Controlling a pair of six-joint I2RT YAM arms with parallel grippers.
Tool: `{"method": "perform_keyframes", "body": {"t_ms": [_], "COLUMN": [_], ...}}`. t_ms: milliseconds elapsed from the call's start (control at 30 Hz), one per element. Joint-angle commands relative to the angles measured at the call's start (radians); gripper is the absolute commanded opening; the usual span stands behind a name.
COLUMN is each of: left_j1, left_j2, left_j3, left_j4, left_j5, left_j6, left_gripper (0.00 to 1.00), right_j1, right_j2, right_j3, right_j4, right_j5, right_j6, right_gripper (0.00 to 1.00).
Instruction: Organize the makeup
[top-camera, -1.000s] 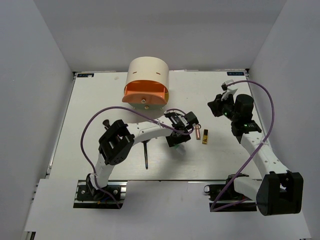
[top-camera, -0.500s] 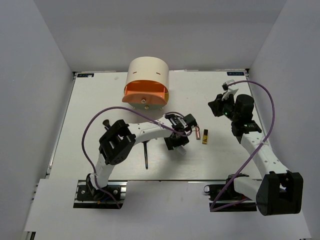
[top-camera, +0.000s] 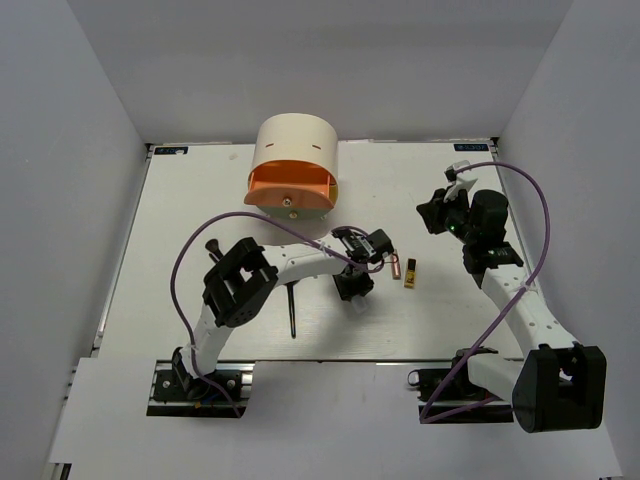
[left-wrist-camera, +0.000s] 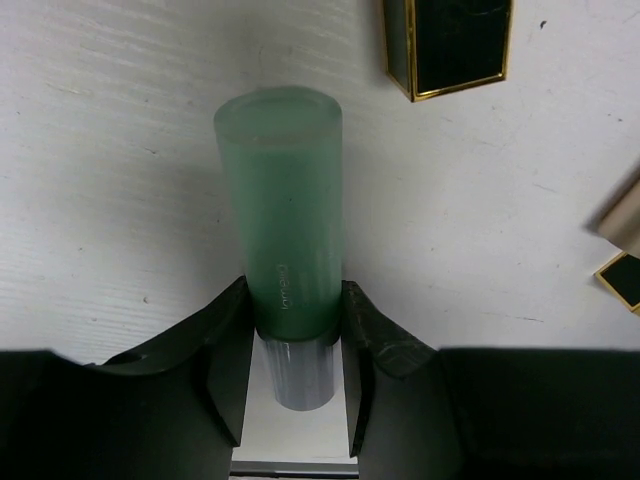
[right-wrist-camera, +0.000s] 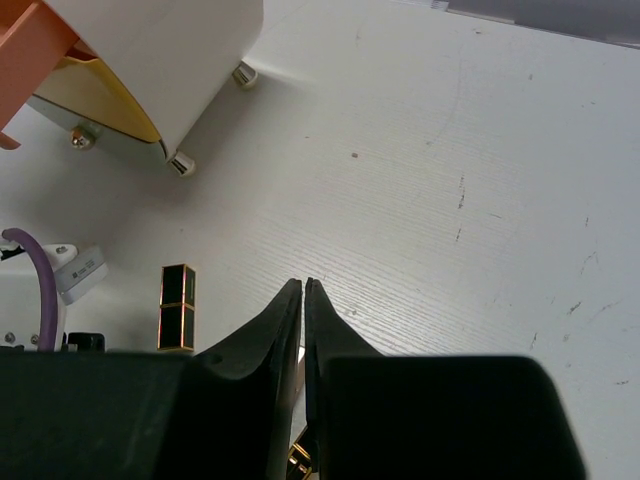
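Note:
The open orange drawer (top-camera: 292, 177) is pulled outward and is to the left of my left gripper in the top view, so I will lift my left gripper over it next and let go of the mint-green tube.
My left gripper (top-camera: 355, 285) (left-wrist-camera: 293, 300) is shut on the mint-green tube (left-wrist-camera: 280, 200), gripping it near its white cap (left-wrist-camera: 300, 372), low over the table's middle. A black-and-gold lipstick (top-camera: 410, 273) (left-wrist-camera: 450, 45) and the rose-gold tube (top-camera: 396, 267) lie just to its right. The thin black stick brush (top-camera: 291, 310) lies to the left under the left arm. My right gripper (top-camera: 432, 215) (right-wrist-camera: 303, 283) is shut and empty above the table at the right; a lipstick (right-wrist-camera: 178, 307) lies below it. I cannot make out the fan brush or the white bottle.
The round cream box (top-camera: 292, 165) (right-wrist-camera: 150, 60) stands at the back centre with its orange drawer (top-camera: 288, 185) pulled open toward me. Grey walls close in the table on the left, back and right.
My left gripper has moved a little toward the near edge and down, and now has the green tube in it. The right arm has not moved.

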Motion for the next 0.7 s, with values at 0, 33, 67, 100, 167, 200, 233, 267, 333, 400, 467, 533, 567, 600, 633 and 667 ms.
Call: {"method": "perform_keyframes", "body": {"t_ms": [0,33,67,100,167,200,233,267,333,400,467,533,567,600,633,667], "left_j1": [-0.013,-0.013,-0.013,-0.025,-0.045,-0.045,-0.054,-0.054,-0.064,-0.064,-0.054,-0.033,-0.033,-0.033,-0.033,-0.033], "left_j2": [-0.012,-0.012,-0.015,-0.033,-0.096,-0.117,-0.143,-0.168,-0.257,-0.358,-0.436,-0.585,-0.628,-0.674,-0.755,-0.784], "left_j3": [0.048,0.068,0.109,0.120,0.127,0.122,0.119,0.110,0.087,0.035,-0.041,-0.121,-0.151,-0.203,-0.215,-0.220], "left_j4": [-0.014,-0.025,-0.048,-0.048,-0.039,-0.030,-0.021,-0.009,0.015,0.054,0.163,0.372,0.428,0.429,0.544,0.556], "left_j5": [-0.030,-0.051,-0.062,-0.070,-0.087,-0.090,-0.099,-0.101,-0.100,-0.110,-0.092,-0.009,-0.005,-0.013,-0.045,-0.158], "left_j6": [0.039,0.052,0.065,0.100,0.157,0.180,0.205,0.254,0.303,0.375,0.526,0.698,0.869,0.964,1.030,1.109], "left_gripper": [0.19,0.15,0.08,0.03,0.00,0.00,0.00,0.00,0.00,0.00,0.00,0.00,0.00,0.00,0.00,0.00], "right_j1": [-0.005,-0.002,-0.003,0.000,-0.003,-0.005,-0.003,-0.006,-0.006,-0.009,-0.014,-0.015,-0.012,-0.015,-0.015,-0.017], "right_j2": [-0.028,-0.029,-0.029,-0.029,-0.028,-0.026,-0.026,-0.025,-0.025,-0.025,-0.022,-0.023,-0.020,-0.022,-0.022,-0.022], "right_j3": [-0.001,0.001,0.002,0.006,0.009,0.009,0.009,0.010,0.012,0.013,0.012,0.010,0.012,0.012,0.012,0.012], "right_j4": [0.036,0.034,0.031,0.030,0.030,0.031,0.033,0.033,0.034,0.036,0.036,0.036,0.036,0.036,0.036,0.037], "right_j5": [-0.001,-0.002,-0.002,-0.004,-0.007,-0.007,-0.007,-0.007,-0.008,-0.008,-0.007,-0.011,-0.013,-0.016,-0.016,-0.018], "right_j6": [0.009,0.007,0.004,0.001,-0.004,-0.004,-0.004,-0.004,-0.004,-0.004,-0.005,-0.007,-0.007,-0.007,-0.007,-0.010], "right_gripper": [0.10,0.09,0.09,0.08,0.07,0.07,0.07,0.07,0.06,0.06,0.06,0.05,0.05,0.05,0.05,0.05]}}
